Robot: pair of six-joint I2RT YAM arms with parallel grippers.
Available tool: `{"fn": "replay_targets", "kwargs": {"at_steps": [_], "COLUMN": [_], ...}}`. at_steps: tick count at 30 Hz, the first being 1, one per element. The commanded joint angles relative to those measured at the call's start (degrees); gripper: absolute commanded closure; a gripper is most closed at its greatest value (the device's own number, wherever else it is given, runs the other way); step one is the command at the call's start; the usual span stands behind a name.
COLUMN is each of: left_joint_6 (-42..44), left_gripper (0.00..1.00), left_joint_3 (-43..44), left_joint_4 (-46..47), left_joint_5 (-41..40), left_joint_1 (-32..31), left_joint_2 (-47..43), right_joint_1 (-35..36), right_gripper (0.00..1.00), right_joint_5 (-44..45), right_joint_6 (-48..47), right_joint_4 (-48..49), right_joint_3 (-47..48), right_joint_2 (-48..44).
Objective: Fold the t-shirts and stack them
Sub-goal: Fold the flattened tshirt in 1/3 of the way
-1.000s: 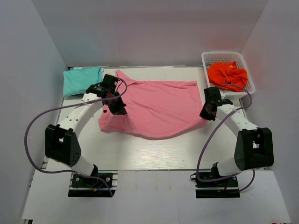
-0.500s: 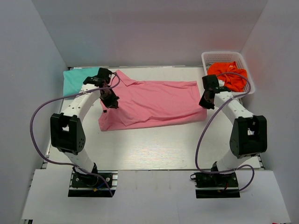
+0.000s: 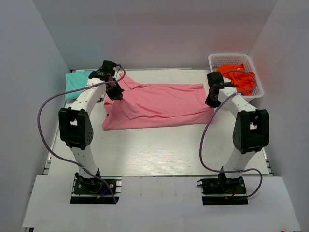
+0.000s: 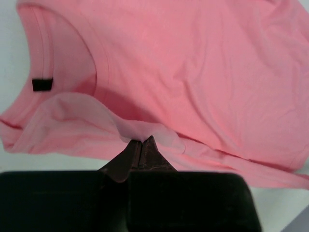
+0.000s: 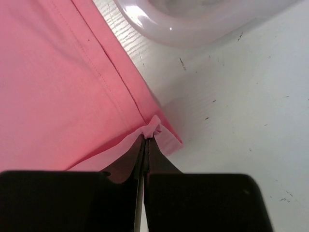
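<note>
My left gripper needs to pull the pinched fold outward a little next, over the shirt's body beside the neckline, and let go of it there, because the fold still bulges above the cloth.
The pink t-shirt lies across the middle of the table, folded lengthwise into a wide band. My left gripper is shut on its cloth near the collar end; the left wrist view shows the jaws pinching a fold of pink cloth beside the neckline. My right gripper is shut on the shirt's hem corner at the right end; the right wrist view shows the jaws pinching the pink edge. The teal t-shirt lies folded at the back left, partly hidden by my left arm.
A white basket with an orange garment stands at the back right, close to my right gripper; its rim shows in the right wrist view. White walls enclose the table on three sides.
Both grippers have carried the shirt's near edge toward the back, over the rest of the shirt. The shirt has gone from a wide hanging spread to a flatter, narrower band.
</note>
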Motion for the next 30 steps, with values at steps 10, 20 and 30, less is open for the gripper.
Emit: {"fn": "replay_targets", "kwargs": {"at_steps": [10, 20, 30], "left_joint_6": [1.2, 2.5, 0.0], "left_gripper": [1.0, 0.0, 0.0], "left_joint_3": [12.5, 17.4, -23.1], "left_joint_4": [-0.6, 0.7, 18.7], "left_joint_5": [-5.3, 0.0, 9.2], "left_joint_1": [2.8, 4.6, 3.5], "left_joint_2": [11.4, 13.9, -7.4], "right_joint_1": [-1.0, -0.6, -0.1], "right_gripper": [0.97, 0.53, 0.27], "right_joint_5": [1.7, -3.9, -18.3], "right_joint_6": [-0.5, -4.2, -3.4], "right_joint_4": [4.0, 3.2, 12.2], "right_joint_3": [7.5, 6.7, -8.5], "right_joint_2": [5.8, 1.3, -6.2]}}
